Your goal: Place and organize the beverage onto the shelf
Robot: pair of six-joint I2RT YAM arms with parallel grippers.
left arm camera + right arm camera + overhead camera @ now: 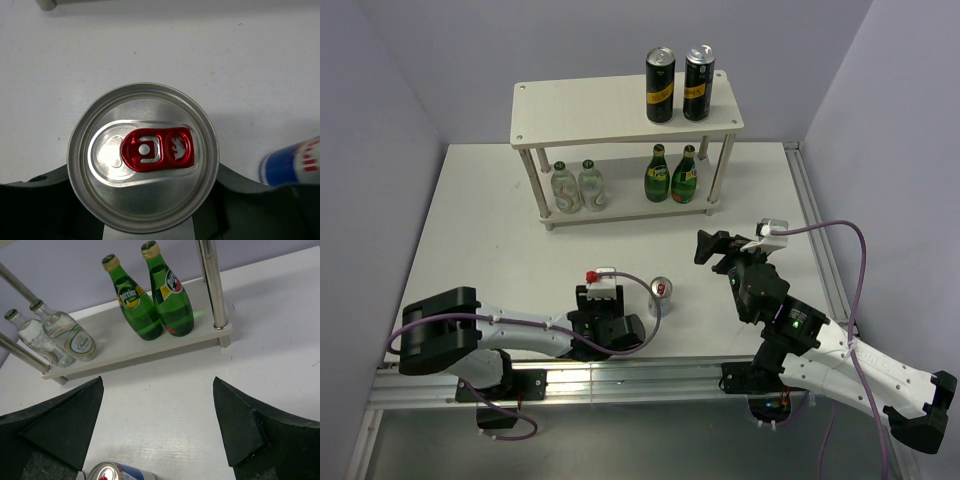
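Note:
The slim can needs to be lifted by my left gripper and carried outward onto the empty end of the shelf's top board above the clear bottles.
The shelf (620, 112) stands at the back. Its lower board (125, 347) holds two clear bottles (578, 186) on the left and two green bottles (671, 175) on the right. They also show in the right wrist view: clear bottles (60, 337) and green bottles (155, 297). My left gripper (605, 318) points down and is shut on a slim can (143, 157), seen from above with its red tab; in the top view my wrist hides this can. A second slim can (662, 297) stands just to its right (292, 165). My right gripper (718, 247) is open and empty (157, 382), with that can (117, 472) below it.
Two taller black cans with yellow labels (680, 84) stand on the right of the shelf's top board. A metal rail (620, 385) runs along the table's near edge. Purple walls close the back and sides.

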